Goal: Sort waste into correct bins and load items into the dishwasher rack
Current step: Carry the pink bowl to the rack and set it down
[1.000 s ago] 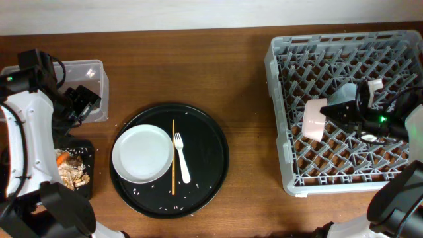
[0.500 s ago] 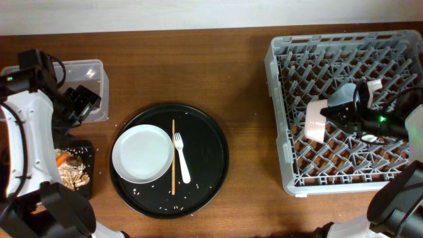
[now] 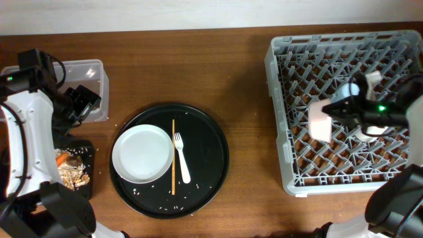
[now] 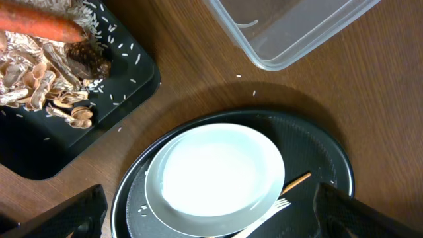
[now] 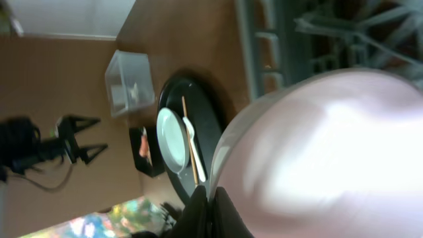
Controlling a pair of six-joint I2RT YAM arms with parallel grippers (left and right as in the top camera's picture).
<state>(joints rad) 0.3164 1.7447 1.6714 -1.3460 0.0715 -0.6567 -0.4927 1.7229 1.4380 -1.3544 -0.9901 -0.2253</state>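
I should next lower my right gripper onto the empty pegs of the grey dishwasher rack and let go of the pink bowl's rim, since the bowl hangs over the pegs.
My right gripper (image 3: 334,110) is shut on the rim of a pink bowl (image 3: 320,121) and holds it on edge over the left middle of the grey dishwasher rack (image 3: 281,119). In the right wrist view the bowl (image 5: 330,145) fills the lower right of the frame, with the fingers (image 5: 215,210) pinched on its rim. My left gripper (image 3: 84,103) is open and empty between the clear tub (image 3: 90,74) and the black bin (image 3: 87,173). The black bin holds an orange carrot (image 4: 39,26), brown scraps and rice-like crumbs. A white plate (image 3: 141,153), a white fork (image 3: 180,158) and a wooden chopstick (image 3: 173,155) lie on the tray.
The round black tray (image 3: 208,155) sits mid-table with scattered rice grains on it. In the left wrist view the plate (image 4: 215,173) lies between the open fingers (image 4: 211,221), with the clear tub (image 4: 291,33) beyond. The rack fills the right side.
My right gripper has carried the bowl slightly to the right over the rack and tipped it more onto its edge. The left arm has not moved.
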